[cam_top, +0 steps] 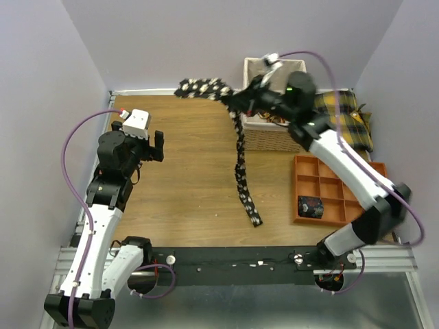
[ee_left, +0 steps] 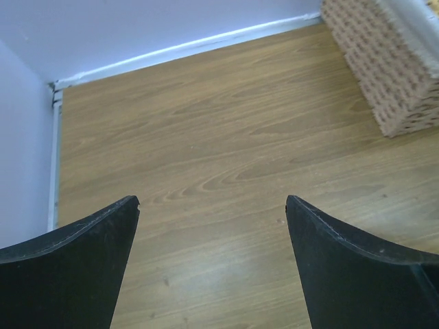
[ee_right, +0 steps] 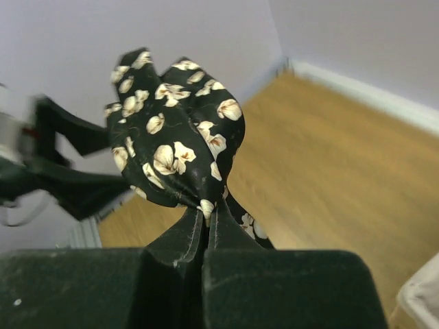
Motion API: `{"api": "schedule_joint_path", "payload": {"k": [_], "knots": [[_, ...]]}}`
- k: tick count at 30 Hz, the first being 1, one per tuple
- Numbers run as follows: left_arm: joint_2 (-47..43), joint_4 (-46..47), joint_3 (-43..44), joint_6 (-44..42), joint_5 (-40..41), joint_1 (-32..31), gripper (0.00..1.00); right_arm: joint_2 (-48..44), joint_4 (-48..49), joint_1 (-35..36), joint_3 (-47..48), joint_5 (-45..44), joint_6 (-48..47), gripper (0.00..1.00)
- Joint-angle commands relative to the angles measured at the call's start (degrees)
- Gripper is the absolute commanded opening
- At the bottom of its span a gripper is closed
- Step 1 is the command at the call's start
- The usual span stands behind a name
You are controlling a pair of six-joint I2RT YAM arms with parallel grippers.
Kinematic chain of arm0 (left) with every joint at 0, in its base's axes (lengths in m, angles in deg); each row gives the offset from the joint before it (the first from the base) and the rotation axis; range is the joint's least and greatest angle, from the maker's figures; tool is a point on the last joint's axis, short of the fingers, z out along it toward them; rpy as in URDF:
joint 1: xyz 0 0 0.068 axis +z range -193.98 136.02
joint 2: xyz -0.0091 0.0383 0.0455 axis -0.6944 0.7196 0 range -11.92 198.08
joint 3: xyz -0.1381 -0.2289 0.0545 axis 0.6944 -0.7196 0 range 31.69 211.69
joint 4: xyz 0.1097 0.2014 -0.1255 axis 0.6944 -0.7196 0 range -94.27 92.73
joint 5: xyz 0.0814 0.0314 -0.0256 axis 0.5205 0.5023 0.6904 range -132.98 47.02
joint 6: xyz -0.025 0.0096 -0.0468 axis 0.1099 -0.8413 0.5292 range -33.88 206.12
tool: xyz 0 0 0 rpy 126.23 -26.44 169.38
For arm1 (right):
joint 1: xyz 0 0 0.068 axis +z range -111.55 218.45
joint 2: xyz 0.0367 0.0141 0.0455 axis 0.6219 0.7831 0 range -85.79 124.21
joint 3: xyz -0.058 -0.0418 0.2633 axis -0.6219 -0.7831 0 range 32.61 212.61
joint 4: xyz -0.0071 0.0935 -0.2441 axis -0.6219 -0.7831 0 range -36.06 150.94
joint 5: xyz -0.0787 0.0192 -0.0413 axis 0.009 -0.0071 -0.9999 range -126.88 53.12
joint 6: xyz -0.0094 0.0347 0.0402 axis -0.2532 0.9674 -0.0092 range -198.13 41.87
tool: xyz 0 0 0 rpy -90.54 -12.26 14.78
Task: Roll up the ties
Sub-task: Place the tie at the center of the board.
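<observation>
My right gripper moves down and to the left in the top view to the bare wood point(cam_top: 197, 125) point(ee_right: 309, 192) beside the basket next, because the tie's wide end is raised.
A black tie point(cam_top: 241, 171) with pale flowers hangs from my right gripper point(cam_top: 236, 103), which is raised near the back wall beside the wicker basket. The jaws are shut on the tie point(ee_right: 175, 147) near its wide end, which bunches above the fingertips point(ee_right: 208, 214). Its narrow end trails down onto the wooden table and ends near the front. A rolled tie point(cam_top: 310, 205) sits in a compartment of the orange tray point(cam_top: 339, 181). My left gripper point(cam_top: 158, 145) hovers open over the table's left side, in the left wrist view its fingers point(ee_left: 82, 260) spread wide over bare wood.
A wicker basket point(cam_top: 271, 133) with a white liner stands at the back, right of centre, and shows in the left wrist view as the wicker basket point(ee_left: 391, 68). Yellow-and-black plaid cushions point(cam_top: 346, 116) lie at the back right. Walls enclose the table on three sides.
</observation>
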Motion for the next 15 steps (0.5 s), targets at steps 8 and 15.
{"api": "schedule_joint_path", "payload": {"k": [8, 15], "knots": [[0.1, -2.0, -3.4, -1.8, 9.7, -0.2, 0.99, 40.6, -15.4, 9.5, 28.2, -14.4, -3.0, 0.07], [2.4, -2.0, -3.4, -3.5, 10.6, 0.0, 0.99, 51.2, -15.7, 9.5, 38.7, -20.0, -3.1, 0.77]]}}
